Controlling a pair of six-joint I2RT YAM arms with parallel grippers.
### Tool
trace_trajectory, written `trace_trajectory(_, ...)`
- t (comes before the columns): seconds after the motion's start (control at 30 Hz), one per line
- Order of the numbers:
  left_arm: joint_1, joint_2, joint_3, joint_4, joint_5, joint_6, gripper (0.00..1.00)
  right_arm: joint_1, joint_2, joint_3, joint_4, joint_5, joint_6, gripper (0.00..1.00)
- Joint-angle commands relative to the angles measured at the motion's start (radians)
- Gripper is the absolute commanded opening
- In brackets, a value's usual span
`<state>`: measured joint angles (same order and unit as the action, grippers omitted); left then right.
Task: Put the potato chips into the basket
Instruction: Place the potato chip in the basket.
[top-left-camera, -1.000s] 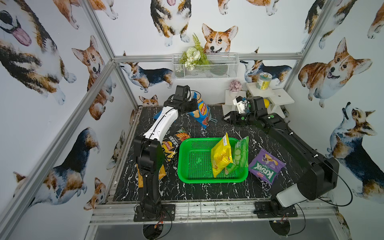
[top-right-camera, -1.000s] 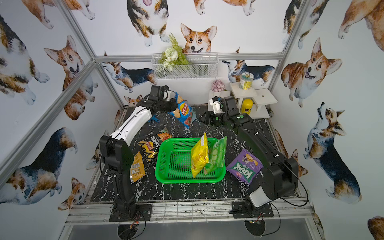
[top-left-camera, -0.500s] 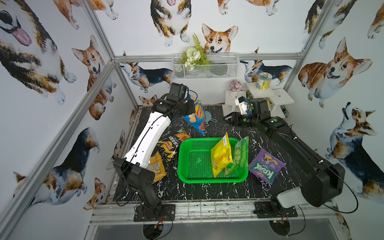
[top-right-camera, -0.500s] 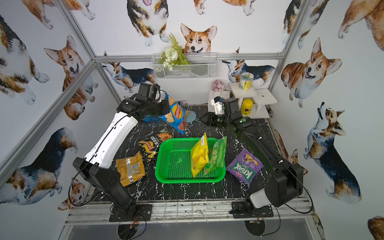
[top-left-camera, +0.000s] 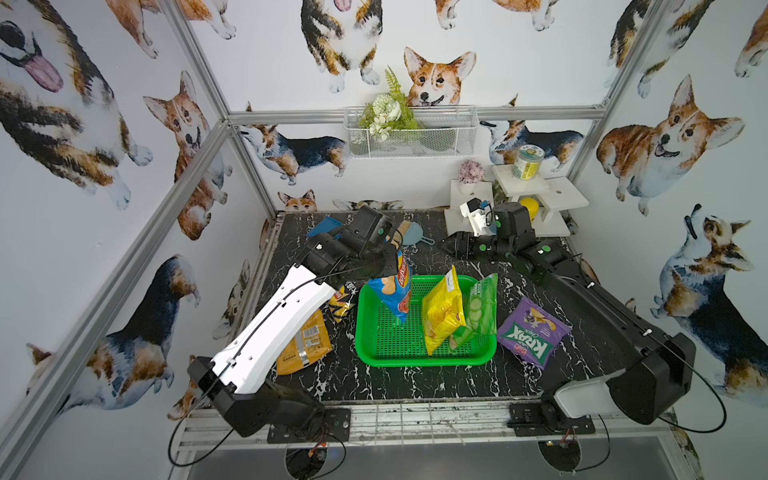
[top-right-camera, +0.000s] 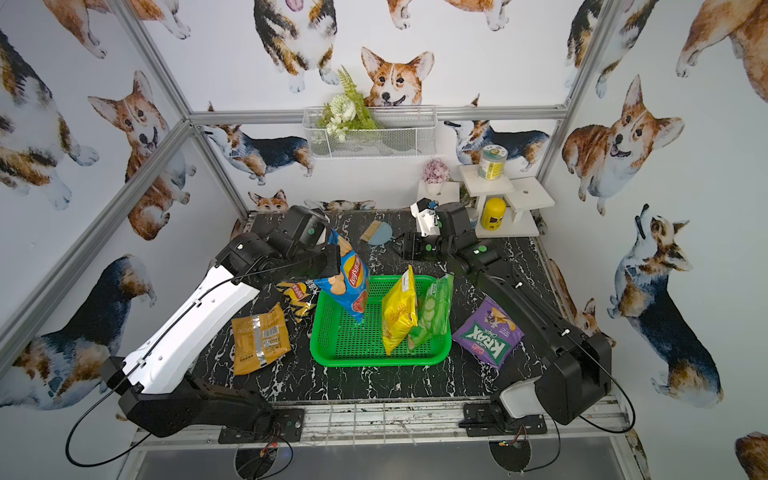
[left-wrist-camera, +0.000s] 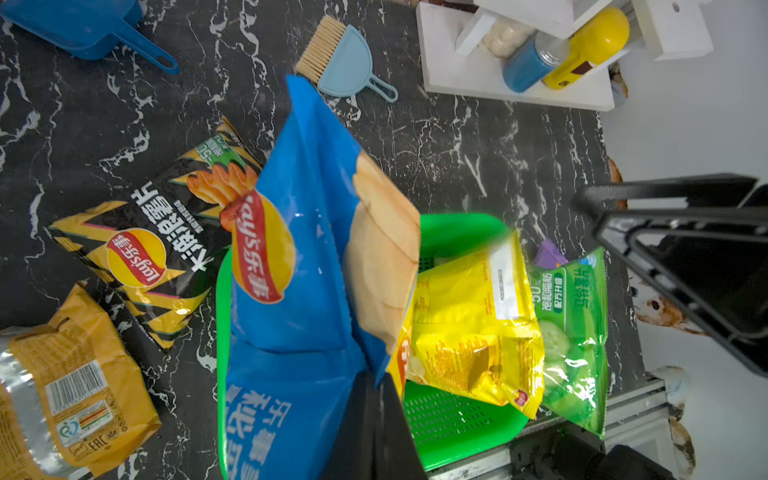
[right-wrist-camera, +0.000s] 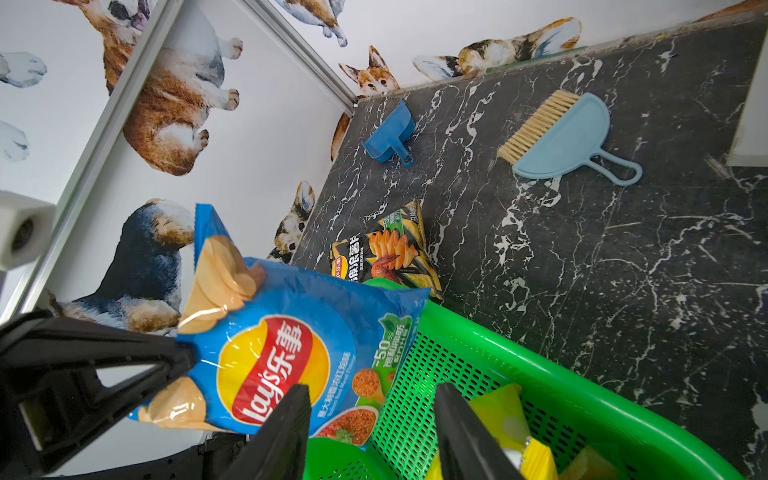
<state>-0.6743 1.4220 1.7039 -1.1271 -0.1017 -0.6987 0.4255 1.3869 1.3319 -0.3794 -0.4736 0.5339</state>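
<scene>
My left gripper lowers back toward the yellow bag next and releases the blue bag's edge, as the empty basket bottom beside the yellow bag (top-left-camera: 442, 311) lies below.
My left gripper (top-left-camera: 390, 259) (left-wrist-camera: 376, 386) is shut on an edge of the blue potato chips bag (top-left-camera: 392, 291) (top-right-camera: 349, 282) (right-wrist-camera: 282, 353), which hangs over the left part of the green basket (top-left-camera: 424, 360) (top-right-camera: 374, 359). Inside the basket lean a yellow bag (top-left-camera: 442, 311) and a green bag (top-left-camera: 478, 311). On the table lie a purple Krax bag (top-left-camera: 532, 332) right of the basket, and a black-and-yellow bag (top-left-camera: 343, 299) and an orange bag (top-right-camera: 259, 336) to its left. My right gripper (top-left-camera: 446, 245) (right-wrist-camera: 372, 388) hovers open behind the basket, holding nothing.
A blue dustpan (right-wrist-camera: 388, 135) and a small brush (right-wrist-camera: 561, 137) lie at the back of the black marble table. A white shelf stand (top-left-camera: 536, 195) with a yellow can (top-right-camera: 492, 212) and a blue can (left-wrist-camera: 528, 66) fills the back right corner. A white wire basket (top-left-camera: 409, 133) hangs on the back wall.
My left arm has swung the blue bag from the back of the table forward and over the basket's left part. The right arm has barely moved.
</scene>
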Motion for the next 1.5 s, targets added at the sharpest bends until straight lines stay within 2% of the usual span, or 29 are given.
trace_trajectory(0.0,-0.049,-0.007,-0.037,0.008,-0.060,-0.063,0.00,0.004,-0.020,-0.008,0.027,0.011,0.006,0.54)
trace_trajectory(0.27,-0.137,0.026,-0.147,0.118,-0.050,-0.099,0.00,0.004,-0.098,-0.056,0.004,0.041,0.017,0.54)
trace_trajectory(0.63,-0.201,0.167,-0.147,0.220,0.024,-0.092,0.00,0.004,-0.201,-0.116,-0.060,0.085,0.008,0.54)
trace_trajectory(0.83,-0.217,0.195,-0.149,0.221,0.055,-0.106,0.00,0.004,-0.221,-0.130,-0.078,0.102,0.000,0.54)
trace_trajectory(0.87,-0.217,0.193,-0.145,0.215,0.049,-0.106,0.02,0.004,-0.221,-0.131,-0.080,0.104,0.000,0.54)
trace_trajectory(1.03,-0.214,0.193,-0.087,0.152,0.004,-0.088,0.36,0.004,-0.223,-0.132,-0.076,0.105,0.001,0.55)
trace_trajectory(1.13,-0.215,0.192,-0.058,0.114,-0.019,-0.076,0.47,0.004,-0.216,-0.131,-0.069,0.105,-0.001,0.54)
trace_trajectory(1.33,-0.193,0.165,-0.003,0.057,-0.077,-0.051,0.63,0.004,-0.187,-0.124,-0.040,0.093,0.011,0.54)
trace_trajectory(1.47,-0.135,0.137,0.022,0.034,-0.094,-0.021,0.65,0.004,-0.168,-0.106,-0.035,0.084,0.014,0.54)
